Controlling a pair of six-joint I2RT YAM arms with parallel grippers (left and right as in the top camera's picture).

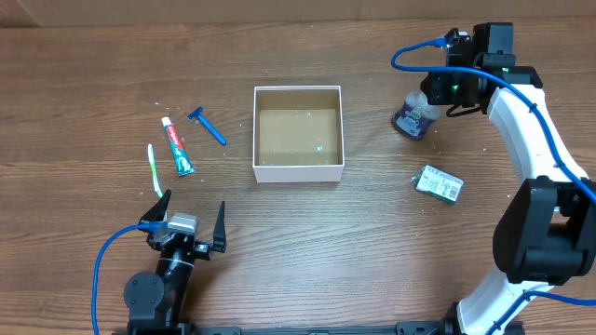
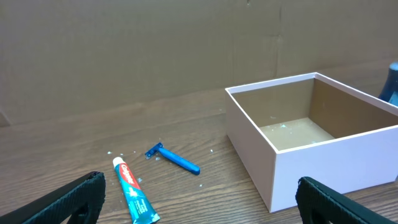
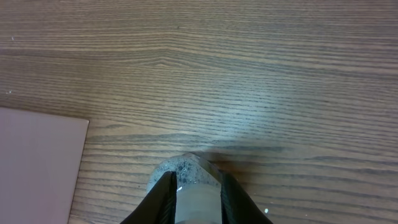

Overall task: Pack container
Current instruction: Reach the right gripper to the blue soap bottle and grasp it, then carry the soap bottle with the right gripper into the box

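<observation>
The box is empty, so my right gripper will next lift the bottle (image 1: 413, 119), move across to the container's far corner by the razor, and go down to let go of it.
The container (image 1: 298, 172), a square white box with a brown floor, sits mid-table and is empty; it also shows in the left wrist view (image 2: 323, 165). My right gripper (image 1: 433, 93) is right of the box, shut on the top of a small clear purple-tinted bottle (image 1: 413, 119). In the right wrist view the fingers (image 3: 194, 193) clamp the bottle (image 3: 180, 171) just above the wood. My left gripper (image 1: 186, 226) is open and empty near the front left; its fingers frame the left wrist view (image 2: 199, 199).
A toothpaste tube (image 1: 179, 147) (image 2: 134, 198), a blue razor (image 1: 208, 126) (image 2: 175, 160) and a green-white toothbrush (image 1: 155, 169) lie left of the box. A green packet (image 1: 439, 183) lies to the box's right, nearer the front.
</observation>
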